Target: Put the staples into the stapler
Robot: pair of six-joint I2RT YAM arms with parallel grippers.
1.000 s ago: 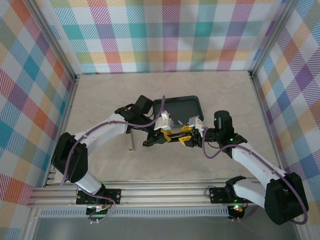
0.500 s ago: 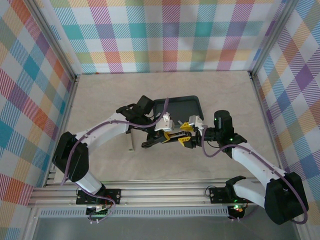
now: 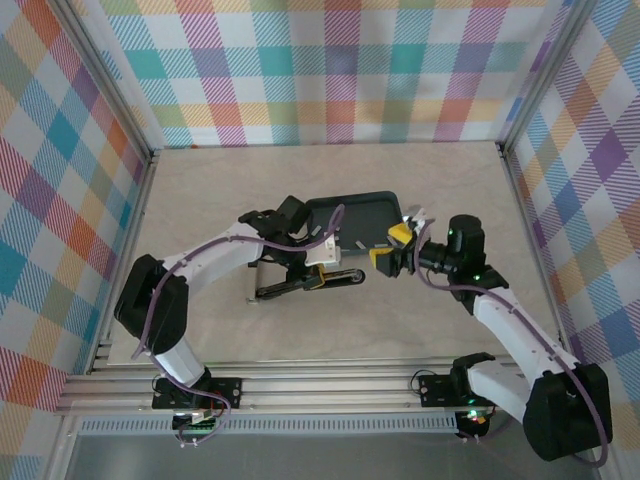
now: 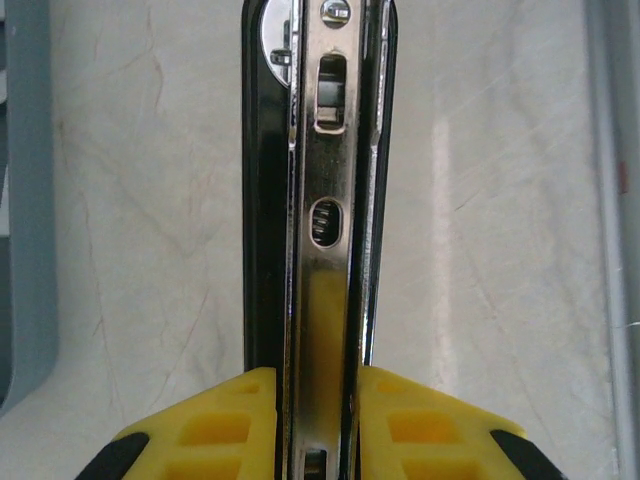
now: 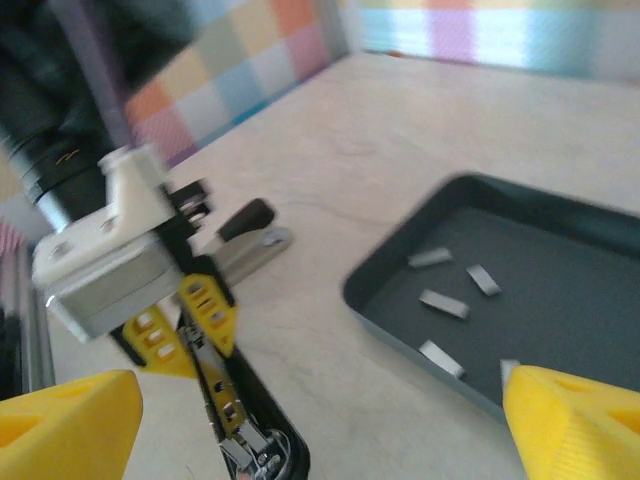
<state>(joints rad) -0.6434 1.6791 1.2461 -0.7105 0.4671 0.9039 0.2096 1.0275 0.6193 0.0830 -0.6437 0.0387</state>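
Note:
Next, the left gripper carries the stapler away from the other, grey stapler onto the bare tabletop before the tray and releases it, since that part is empty.
The stapler [image 3: 285, 288] is black with a shiny metal channel [image 4: 325, 250] and is held in the air above the table's middle. My left gripper [image 3: 322, 270] is shut on it, its yellow fingers [image 4: 200, 430] pressing both sides of the channel. My right gripper [image 3: 390, 248] is open and apart from the stapler's right end, its yellow fingertips [image 5: 60, 420] spread wide. In the right wrist view the stapler [image 5: 250, 440] runs under the left gripper [image 5: 190, 320]. Several staples [image 5: 443, 304], short grey strips, lie loose in the dark tray [image 5: 390, 310].
The dark tray [image 3: 360, 197] sits just behind both grippers. Another, grey stapler lies on the table by the black stapler's left end. Plaid walls and aluminium posts enclose the table on three sides.
My right gripper opened, let go of the stapler and drew back to the right. My left gripper closed on the stapler, which has shifted a little to the left.

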